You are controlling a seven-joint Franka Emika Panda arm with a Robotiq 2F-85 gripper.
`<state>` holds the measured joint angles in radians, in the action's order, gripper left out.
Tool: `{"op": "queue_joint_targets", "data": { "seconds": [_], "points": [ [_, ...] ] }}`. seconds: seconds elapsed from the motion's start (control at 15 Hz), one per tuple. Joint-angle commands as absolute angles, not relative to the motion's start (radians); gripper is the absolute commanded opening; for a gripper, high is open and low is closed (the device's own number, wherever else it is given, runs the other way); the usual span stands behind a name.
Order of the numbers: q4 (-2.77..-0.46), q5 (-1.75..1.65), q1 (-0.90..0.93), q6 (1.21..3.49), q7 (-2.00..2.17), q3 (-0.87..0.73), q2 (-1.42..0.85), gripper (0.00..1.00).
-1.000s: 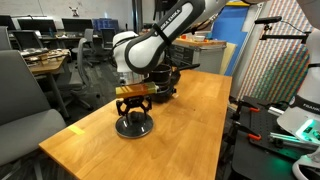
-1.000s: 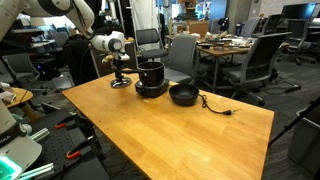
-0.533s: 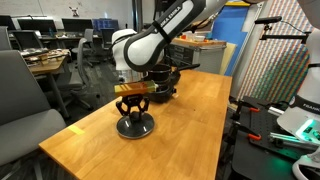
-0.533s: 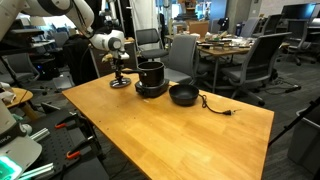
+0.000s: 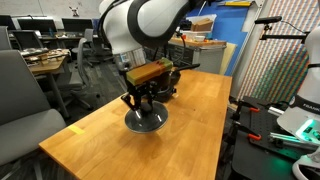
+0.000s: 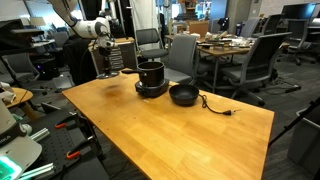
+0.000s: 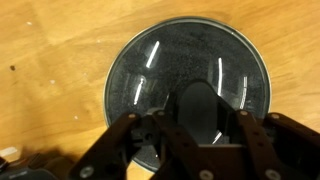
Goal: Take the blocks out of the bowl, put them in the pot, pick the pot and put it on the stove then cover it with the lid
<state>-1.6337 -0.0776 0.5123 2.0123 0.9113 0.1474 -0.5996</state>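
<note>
My gripper rises with the lid next, carries it over toward the stove, lowers it onto the pot's open top [image 6: 151,66] and releases, since the pot stands uncovered.
My gripper [image 7: 197,128] is shut on the centre knob of the dark-grey shiny lid [image 7: 185,70], which fills the wrist view. In an exterior view the lid [image 5: 146,120] hangs level under the gripper [image 5: 142,98], just above the wooden table. The black pot [image 6: 150,72] stands on the round black stove [image 6: 152,90], to the right of the gripper [image 6: 112,62]. The small dark bowl [image 6: 183,95] sits right of the stove. No blocks show in any view.
A black cord [image 6: 215,105] trails from the bowl's side across the wooden table [image 6: 170,130]. Office chairs [image 6: 180,55] stand behind the table. A rack with cables [image 5: 280,60] stands close beside the table's edge.
The jaws closed on the lid's knob, and the arm has since raised the lid off the table. The pot, stove and bowl have not moved.
</note>
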Motion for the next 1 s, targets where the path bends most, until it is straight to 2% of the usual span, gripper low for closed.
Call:
{"op": "queue_joint_targets", "data": {
  "seconds": [0.0, 0.53, 0.93],
  "points": [
    [-1.772, -0.181, 0.507, 1.951, 0.801, 0.153, -0.386, 0.15],
    [-2.014, -0.162, 0.267, 2.345, 0.583, 0.112, -0.115, 0.15],
    [-2.012, 0.057, 0.067, 2.298, 0.194, 0.044, -0.073, 0.16]
  ]
}}
